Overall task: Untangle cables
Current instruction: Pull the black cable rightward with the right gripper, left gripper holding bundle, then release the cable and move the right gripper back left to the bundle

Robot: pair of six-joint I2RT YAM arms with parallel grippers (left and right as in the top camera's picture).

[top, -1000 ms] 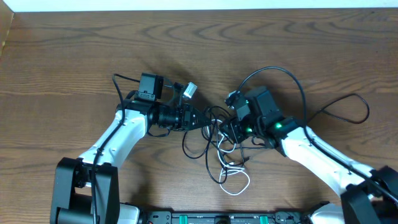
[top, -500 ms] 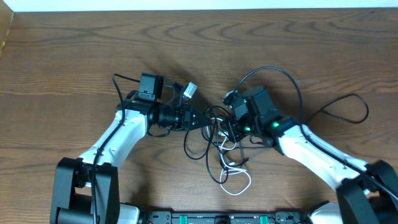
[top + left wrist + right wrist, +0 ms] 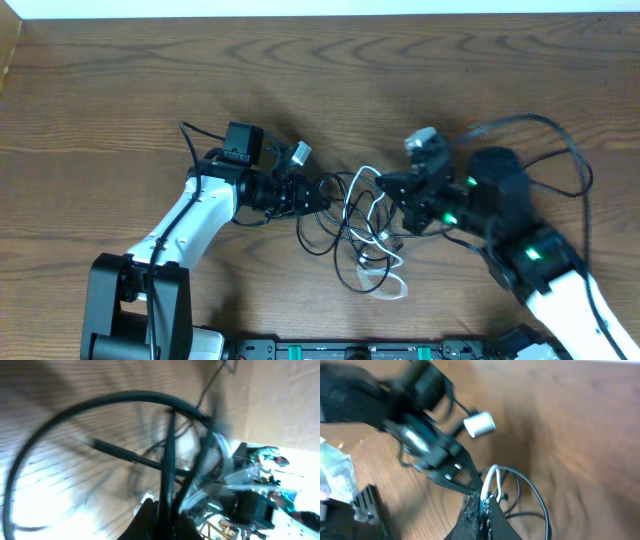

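The white loop crosses the black cord (image 3: 335, 235), so my right gripper needs to pull the loop away from the tangle, to the right in the overhead view, and then let go of it.
A thin black cord (image 3: 335, 235) and a thin white cord (image 3: 385, 285) lie tangled at the table's middle. My left gripper (image 3: 318, 196) is shut on the black cord at the tangle's left side; in the left wrist view the black cord (image 3: 168, 455) runs between the fingers. My right gripper (image 3: 385, 184) is shut on the white cord, holding a loop (image 3: 362, 180) of it. The right wrist view shows the white cord (image 3: 491, 480) pinched between the fingertips (image 3: 470, 510), with black loops (image 3: 540, 495) beside it.
The thicker black wires of the right arm (image 3: 560, 160) loop over the table at the right. A white tag (image 3: 299, 152) sticks up by the left wrist. The table's pale far edge (image 3: 320, 8) runs along the top.
My right arm has pulled back to the right and turned, drawing the white cord up and right, still caught in the tangle. The left gripper has shifted slightly left, still holding the black cord.
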